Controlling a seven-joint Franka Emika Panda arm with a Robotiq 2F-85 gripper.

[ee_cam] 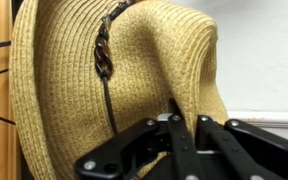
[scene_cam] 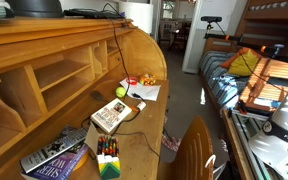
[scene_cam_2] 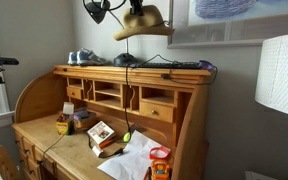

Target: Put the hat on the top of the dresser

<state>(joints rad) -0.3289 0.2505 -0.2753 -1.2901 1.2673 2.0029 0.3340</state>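
The gripper needs to lower the tan straw hat to the dresser's top shelf, shifting slightly toward the lamp shade, before it opens.
The tan straw hat (scene_cam_2: 144,22) hangs in the air above the dresser's flat top shelf (scene_cam_2: 154,73), held by my gripper (scene_cam_2: 136,6) at the top of an exterior view. In the wrist view the hat (ee_cam: 74,80) fills the frame, with a dark braided band down its crown. My gripper (ee_cam: 174,125) is shut on a fold of the hat's crown. The honey-coloured wooden dresser (scene_cam: 44,70) shows its cubbyholes and curved side panel. The hat and gripper are out of frame in that exterior view.
Dark cables and a black object (scene_cam_2: 169,65) lie on the top shelf, with shoes (scene_cam_2: 84,58) at its other end. The desk surface holds books (scene_cam: 109,115), crayons (scene_cam: 107,155), a green ball (scene_cam: 121,92) and papers (scene_cam_2: 129,158). A white lamp shade (scene_cam_2: 281,75) stands beside the dresser.
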